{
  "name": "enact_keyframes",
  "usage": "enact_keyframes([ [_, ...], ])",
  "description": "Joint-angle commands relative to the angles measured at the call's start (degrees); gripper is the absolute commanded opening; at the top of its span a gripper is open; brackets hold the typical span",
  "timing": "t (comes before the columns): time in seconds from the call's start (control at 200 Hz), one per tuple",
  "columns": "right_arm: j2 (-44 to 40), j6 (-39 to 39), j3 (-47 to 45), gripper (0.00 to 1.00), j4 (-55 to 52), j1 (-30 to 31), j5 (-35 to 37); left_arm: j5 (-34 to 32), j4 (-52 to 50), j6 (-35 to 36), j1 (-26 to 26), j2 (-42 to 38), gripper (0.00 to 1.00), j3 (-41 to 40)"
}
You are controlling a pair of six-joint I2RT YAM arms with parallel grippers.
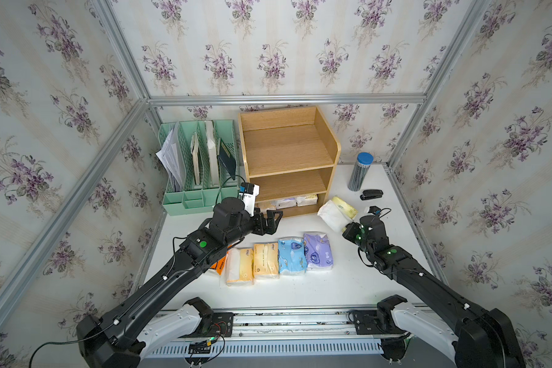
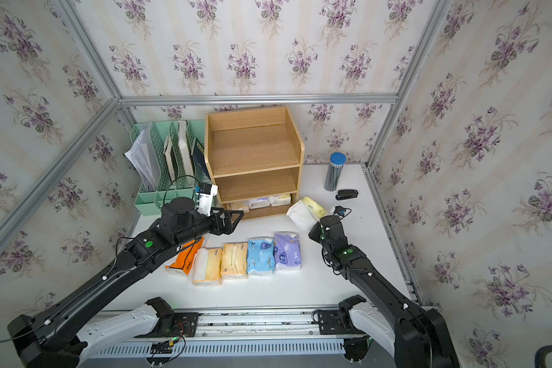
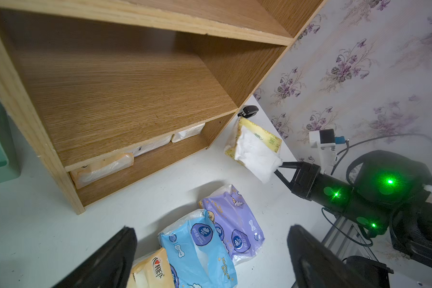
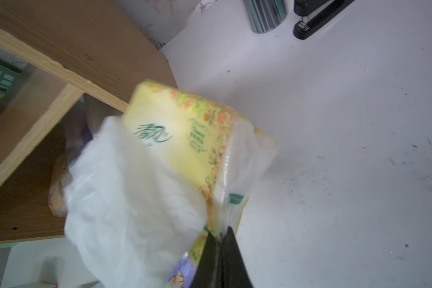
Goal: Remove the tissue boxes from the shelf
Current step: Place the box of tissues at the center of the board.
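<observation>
Next, my right gripper draws the white-yellow pack back, lowers it and releases it, since the tabletop [image 1: 342, 246] beside the purple pack is bare below the gripper and slightly back.
The wooden shelf [image 1: 287, 159] [image 3: 110, 87] has bare upper tiers. Its bottom tier holds three tissue boxes: a cream one [image 3: 102, 169], a whitish middle one [image 3: 152, 147] and a white-yellow one [image 3: 187, 133]. My left gripper [image 1: 273, 220] [image 3: 211, 229] hangs open in front of the bottom tier's left end, holding nothing. My right gripper [image 4: 220, 232] [image 1: 348, 227] is shut on the wrapper edge of a white-yellow pack [image 4: 185, 162] [image 1: 337, 212], held above the table right of the shelf. On the table lie orange [image 2: 185, 256], two cream [image 1: 239, 266], light blue [image 1: 291, 256] and purple [image 1: 317, 251] packs in a row.
A mint green file organizer [image 1: 198, 165] with papers stands against the shelf's left side. A blue-capped striped cylinder [image 1: 360, 172] and a black stapler [image 1: 372, 194] sit at the back right. Aluminium frame rails [image 1: 408, 216] border the white table.
</observation>
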Motion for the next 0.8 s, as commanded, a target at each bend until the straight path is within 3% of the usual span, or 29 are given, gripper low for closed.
enact_keyframes([
  [0.0, -1.06, -0.61, -3.47, 0.0, 0.78, -0.7, -1.67, -1.74, 2.07, 0.13, -0.4, 1.05, 0.99, 0.39],
  [0.225, -6.63, 3.59, -13.36, 0.0, 2.68, -0.73, -5.54, -2.79, 2.16, 0.41, -1.95, 3.46, 0.99, 1.73],
  [0.325, -11.42, 5.73, -14.15, 0.02, -1.26, -0.71, -6.41, -3.02, 1.86, 0.66, -2.29, 4.04, 0.99, 2.32],
  [0.395, -16.1, 6.75, -13.83, 0.11, -4.88, -0.72, -6.6, -3.4, 1.68, 0.99, -2.42, 4.26, 0.99, 2.59],
  [0.48, -21.58, 8.0, -12.52, 0.39, -10.06, -0.68, -5.73, -4.02, 1.4, 1.34, -2.47, 4.37, 0.99, 2.84],
  [0.57, -25.32, 7.98, -9.68, 0.53, -14.27, -0.67, -4.29, -4.55, 0.94, 1.62, -2.51, 4.39, 0.99, 2.94],
  [0.665, -24.68, 6.24, -5.08, 0.62, -16.7, -0.71, -1.81, -5.31, 0.26, 1.95, -2.51, 3.85, 0.99, 2.78],
  [0.794, -14.12, -0.18, 3.56, 0.66, -15.91, -1.64, 0.15, -7.58, 0.07, 3.22, -2.51, 2.98, 0.99, 1.74],
])
